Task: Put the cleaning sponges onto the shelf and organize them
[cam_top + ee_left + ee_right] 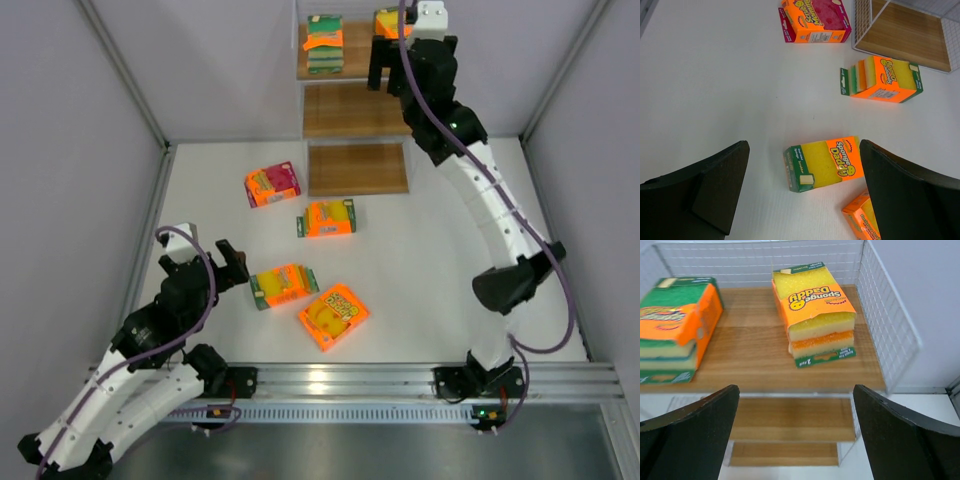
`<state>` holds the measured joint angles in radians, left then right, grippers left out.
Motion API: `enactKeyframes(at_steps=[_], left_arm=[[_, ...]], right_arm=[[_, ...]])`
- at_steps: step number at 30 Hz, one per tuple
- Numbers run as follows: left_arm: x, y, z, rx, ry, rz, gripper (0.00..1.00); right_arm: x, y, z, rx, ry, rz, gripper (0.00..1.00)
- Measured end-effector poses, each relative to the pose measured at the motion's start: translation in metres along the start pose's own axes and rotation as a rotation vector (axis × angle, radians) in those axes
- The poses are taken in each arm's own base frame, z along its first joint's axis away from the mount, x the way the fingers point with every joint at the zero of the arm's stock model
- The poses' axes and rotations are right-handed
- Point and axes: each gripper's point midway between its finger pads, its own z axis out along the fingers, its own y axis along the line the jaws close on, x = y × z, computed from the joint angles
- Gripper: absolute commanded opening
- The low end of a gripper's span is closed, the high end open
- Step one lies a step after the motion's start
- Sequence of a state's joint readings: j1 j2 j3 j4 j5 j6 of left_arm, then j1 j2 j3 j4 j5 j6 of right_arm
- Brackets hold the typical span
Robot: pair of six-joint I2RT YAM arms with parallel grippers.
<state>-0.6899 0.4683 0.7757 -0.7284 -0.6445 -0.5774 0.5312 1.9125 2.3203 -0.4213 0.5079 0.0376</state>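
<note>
The left gripper should next turn and come down over the yellow-orange pack (824, 162) to close on its long sides.
The shelf (355, 110) stands at the back with three brown boards. On its top board lie a mostly green sponge pack (324, 44) and an orange one (388, 22); both show in the right wrist view, green (676, 327) and orange (814, 307). My right gripper (385, 70) is open and empty, just in front of the top board (765, 367). On the table lie a pink-red pack (272, 184), and orange packs (328, 217), (284, 285), (333, 315). My left gripper (232, 268) is open and empty, over the yellow-orange pack (824, 162).
White table with grey walls on both sides and an aluminium rail (400, 380) at the near edge. The shelf's wire mesh side (885, 325) stands right of the orange pack. The two lower boards (357, 166) are bare.
</note>
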Motion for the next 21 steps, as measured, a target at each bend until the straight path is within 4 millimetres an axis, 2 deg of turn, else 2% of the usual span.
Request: enactKeyframes(at_steps=[2, 4, 5, 6, 8, 10, 12, 14, 16, 17, 19, 21], left_arm=[[0.003, -0.001, 0.002, -0.005, 0.014, 0.011, 0.98], [0.008, -0.003, 0.006, -0.01, 0.037, 0.029, 0.98], [0.013, -0.005, 0.01, -0.011, 0.06, 0.045, 0.98], [0.018, -0.007, 0.012, -0.011, 0.087, 0.065, 0.98], [0.028, -0.018, 0.019, 0.001, 0.153, 0.11, 0.98], [0.043, -0.034, 0.031, 0.02, 0.256, 0.182, 0.98], [0.061, -0.049, 0.042, 0.056, 0.362, 0.263, 0.98], [0.083, -0.06, 0.049, 0.107, 0.471, 0.364, 0.98], [0.096, -0.064, 0.05, 0.157, 0.535, 0.446, 0.98], [0.097, -0.066, 0.049, 0.183, 0.549, 0.484, 0.98], [0.093, -0.073, 0.048, 0.249, 0.546, 0.554, 0.97], [0.086, -0.08, 0.043, 0.339, 0.523, 0.629, 0.94]], right_arm=[[-0.018, 0.001, -0.032, -0.035, -0.014, 0.011, 0.99], [-0.037, 0.003, -0.075, -0.095, -0.037, 0.047, 0.99], [-0.047, -0.001, -0.106, -0.134, -0.043, 0.071, 0.99], [-0.057, -0.003, -0.124, -0.163, -0.072, 0.106, 0.99], [-0.043, -0.018, -0.162, -0.21, -0.06, 0.149, 0.99], [-0.006, -0.031, -0.195, -0.258, -0.013, 0.17, 0.99], [0.034, -0.032, -0.218, -0.325, 0.031, 0.178, 0.99], [0.093, -0.027, -0.231, -0.389, 0.135, 0.152, 0.99], [0.156, -0.017, -0.238, -0.456, 0.246, 0.123, 0.99], [0.195, -0.012, -0.244, -0.492, 0.329, 0.1, 0.99], [0.26, -0.007, -0.259, -0.552, 0.477, 0.062, 0.99], [0.3, -0.005, -0.274, -0.603, 0.574, 0.043, 0.99]])
